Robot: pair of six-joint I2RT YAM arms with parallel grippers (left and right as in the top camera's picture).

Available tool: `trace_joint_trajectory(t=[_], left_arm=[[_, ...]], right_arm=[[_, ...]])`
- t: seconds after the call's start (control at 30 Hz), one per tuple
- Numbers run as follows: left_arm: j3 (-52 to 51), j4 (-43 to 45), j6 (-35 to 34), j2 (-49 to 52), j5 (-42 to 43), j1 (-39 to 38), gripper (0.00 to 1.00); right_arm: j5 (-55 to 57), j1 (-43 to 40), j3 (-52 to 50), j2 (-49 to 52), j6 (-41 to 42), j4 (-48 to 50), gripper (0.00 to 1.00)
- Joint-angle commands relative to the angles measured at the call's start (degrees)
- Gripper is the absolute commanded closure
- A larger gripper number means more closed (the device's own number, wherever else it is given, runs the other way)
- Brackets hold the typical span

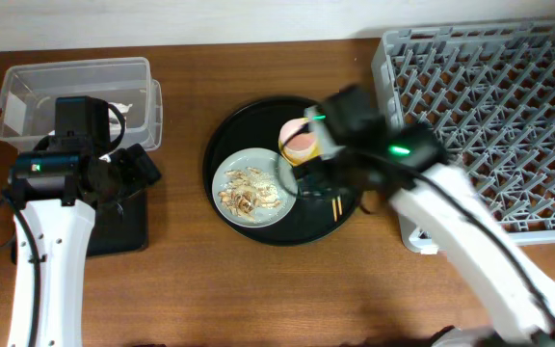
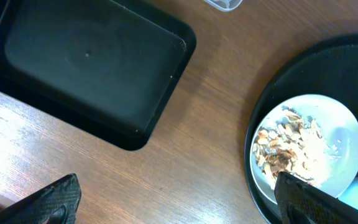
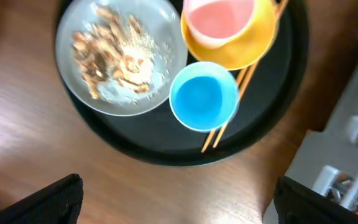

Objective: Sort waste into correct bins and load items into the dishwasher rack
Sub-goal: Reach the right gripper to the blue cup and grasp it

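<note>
The cup is below my right gripper on the round black tray, so I should next bring that open gripper down onto the light blue cup's rim [image 3: 173, 103] beside the plate.
A large round black tray [image 1: 229, 135] holds a pale plate [image 1: 234, 166] with flaky food scraps [image 1: 249, 193], a pink cup [image 1: 302, 142] inside a yellow bowl [image 3: 241, 50], a light blue cup [image 3: 202, 96] and chopsticks [image 3: 229, 121]. My right gripper [image 3: 176, 199] is open and empty, hovering above the right-hand part of the tray. In the overhead view it hides the blue cup. My left gripper [image 2: 179, 205] is open and empty over bare table, between the shallow black tray [image 2: 92, 62] and the plate [image 2: 328, 174]. I cannot make out any paper or wrappers.
The clear plastic box [image 1: 75, 92] stands at the far left, behind the shallow black tray [image 1: 123, 231]. The grey dishwasher rack [image 1: 494, 116] fills the far right, and its corner [image 3: 353, 149] is close to my right gripper.
</note>
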Motion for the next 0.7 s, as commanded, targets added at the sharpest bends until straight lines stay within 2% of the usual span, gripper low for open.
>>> trace_joint_trajectory(t=[0.0,0.17,0.2,0.23,0.33,0.43,0.53,0.67], left_arm=[[0.02,-0.04,-0.57,-0.76,-0.85,0.24,0.01],[0.02,-0.04,-0.57,-0.76,-0.85,0.24,0.01],[0.02,-0.04,-0.57,-0.76,-0.85,0.24,0.01],[0.02,-0.04,-0.57,-0.76,-0.85,0.24,0.01],[0.02,-0.04,-0.57,-0.76,-0.85,0.24,0.01],[0.02,-0.04,-0.57,-0.76,-0.85,0.24,0.01],[0.02,-0.04,-0.57,-0.76,-0.85,0.24,0.01],[0.02,-0.04,-0.57,-0.76,-0.85,0.24,0.01]], right_arm=[[1.09,1.44,2.14,6.71,-0.59,0.83,0.02],[-5.79,1.42,2.12,13.05,-0.59,5.64,0.02],[-5.62,1.33,2.12,13.81,-0.59,6.27,0.2],[-5.64,1.31,2.12,14.29,-0.48,6.67,0.29],[-5.55,1.33,2.01,16.17,3.87,7.93,0.36],[-1.92,1.33,1.9,18.75,7.1,8.09,0.38],[-1.68,1.33,1.9,21.7,7.23,8.17,0.38],[-1.57,1.4,1.9,22.86,8.33,8.81,0.48]])
